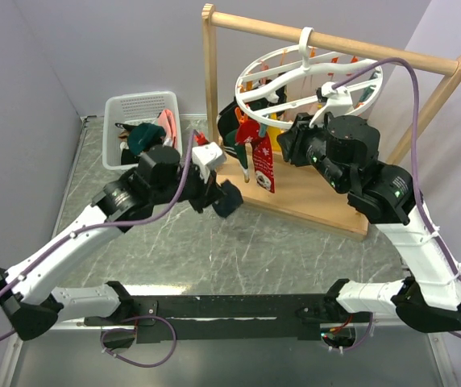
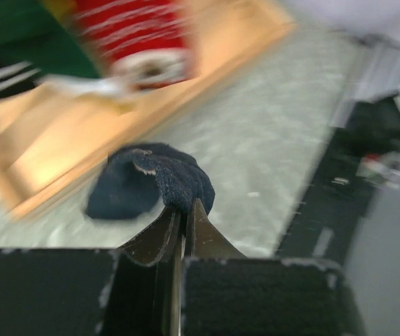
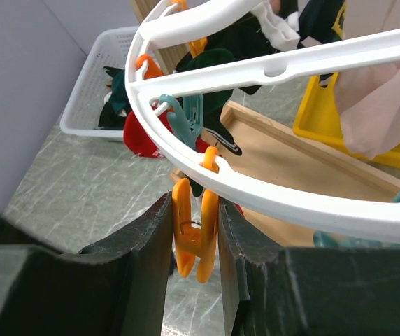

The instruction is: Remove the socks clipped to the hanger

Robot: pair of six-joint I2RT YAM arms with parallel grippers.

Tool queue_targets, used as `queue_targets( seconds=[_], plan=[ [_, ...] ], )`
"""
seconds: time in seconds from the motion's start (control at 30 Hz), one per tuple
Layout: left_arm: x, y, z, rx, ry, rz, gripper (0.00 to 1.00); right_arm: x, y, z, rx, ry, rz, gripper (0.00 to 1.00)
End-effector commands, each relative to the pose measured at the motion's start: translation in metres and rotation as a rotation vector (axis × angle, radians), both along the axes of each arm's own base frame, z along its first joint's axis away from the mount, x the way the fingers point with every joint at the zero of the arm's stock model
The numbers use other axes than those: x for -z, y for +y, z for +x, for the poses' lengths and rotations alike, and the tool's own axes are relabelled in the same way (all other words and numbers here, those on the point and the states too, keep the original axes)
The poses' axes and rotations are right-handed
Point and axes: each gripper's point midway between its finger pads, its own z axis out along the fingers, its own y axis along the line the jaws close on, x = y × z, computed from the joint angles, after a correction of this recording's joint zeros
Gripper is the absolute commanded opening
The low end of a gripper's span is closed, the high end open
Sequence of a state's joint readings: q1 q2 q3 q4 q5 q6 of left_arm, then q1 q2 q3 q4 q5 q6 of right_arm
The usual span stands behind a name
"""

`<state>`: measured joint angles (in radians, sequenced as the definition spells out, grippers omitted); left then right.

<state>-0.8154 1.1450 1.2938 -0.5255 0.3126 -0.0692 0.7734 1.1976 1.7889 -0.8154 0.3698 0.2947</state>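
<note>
I will next swing the navy sock with my left gripper outward and to the left in the top view over the white basket, where other socks already lie.
The white ring hanger (image 1: 307,76) hangs by its hook from the wooden rail. Several socks (image 1: 255,149), red, dark green and black, hang from its near-left clips. My right gripper (image 1: 288,139) is under the ring's near edge. In the right wrist view its jaws press both sides of an orange clip (image 3: 196,234) on the hanger's ring (image 3: 312,203); no sock shows in that clip. My left gripper (image 1: 221,192) is shut on a dark navy sock (image 2: 161,178) and holds it well above the table, in front of the wooden base.
A white basket (image 1: 114,137) holding several socks stands at the back left. The wooden frame (image 1: 210,72) with its flat base (image 1: 311,197) stands behind both grippers. A pale pink sock (image 3: 382,91) hangs from the ring, in front of a yellow tray that lies behind the wooden base.
</note>
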Motion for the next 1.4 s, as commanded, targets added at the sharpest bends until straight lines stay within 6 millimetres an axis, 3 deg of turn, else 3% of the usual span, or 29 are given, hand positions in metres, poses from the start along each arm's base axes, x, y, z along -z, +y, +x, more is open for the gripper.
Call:
queue_targets(
  seconds=[0.0, 0.47, 0.73, 0.77, 0.83, 0.87, 0.9, 0.93, 1.07, 1.23, 1.33, 1.37],
  plan=[
    [0.011, 0.036, 0.057, -0.284, -0.005, 0.132, 0.01, -0.009, -0.012, -0.005, 0.022, -0.038, 0.017, 0.30],
    [0.001, 0.119, 0.160, -0.739, 0.050, 0.094, 0.01, -0.003, -0.014, -0.008, 0.015, -0.037, 0.022, 0.30],
    [-0.012, 0.137, 0.239, -0.830, 0.065, 0.083, 0.01, -0.006, -0.018, -0.012, 0.015, -0.051, 0.024, 0.30],
    [-0.027, 0.145, 0.250, -0.845, 0.045, 0.050, 0.01, -0.005, -0.018, -0.012, 0.015, -0.050, 0.022, 0.30],
    [-0.016, 0.150, 0.271, -0.871, 0.073, 0.066, 0.01, -0.007, -0.018, -0.014, 0.011, -0.053, 0.029, 0.30],
    [-0.036, 0.158, 0.281, -0.892, 0.041, 0.041, 0.01, -0.006, -0.018, -0.013, 0.014, -0.051, 0.028, 0.30],
    [-0.022, 0.164, 0.296, -0.928, 0.055, 0.074, 0.01, -0.005, -0.018, -0.013, 0.013, -0.048, 0.028, 0.30],
    [-0.022, 0.169, 0.303, -0.943, 0.053, 0.083, 0.01, -0.006, -0.018, -0.014, 0.013, -0.048, 0.028, 0.30],
    [-0.032, 0.195, 0.340, -1.013, -0.003, 0.038, 0.01, -0.005, -0.021, -0.015, 0.019, -0.050, 0.028, 0.30],
    [-0.032, 0.213, 0.375, -1.036, -0.069, -0.028, 0.01, -0.002, -0.021, -0.015, 0.018, -0.045, 0.025, 0.30],
    [-0.013, 0.217, 0.387, -1.050, -0.039, -0.024, 0.15, -0.002, -0.020, -0.014, 0.019, -0.044, 0.024, 0.30],
    [-0.008, 0.222, 0.388, -1.067, -0.020, -0.020, 0.45, -0.002, -0.021, -0.014, 0.021, -0.045, 0.026, 0.30]
  ],
)
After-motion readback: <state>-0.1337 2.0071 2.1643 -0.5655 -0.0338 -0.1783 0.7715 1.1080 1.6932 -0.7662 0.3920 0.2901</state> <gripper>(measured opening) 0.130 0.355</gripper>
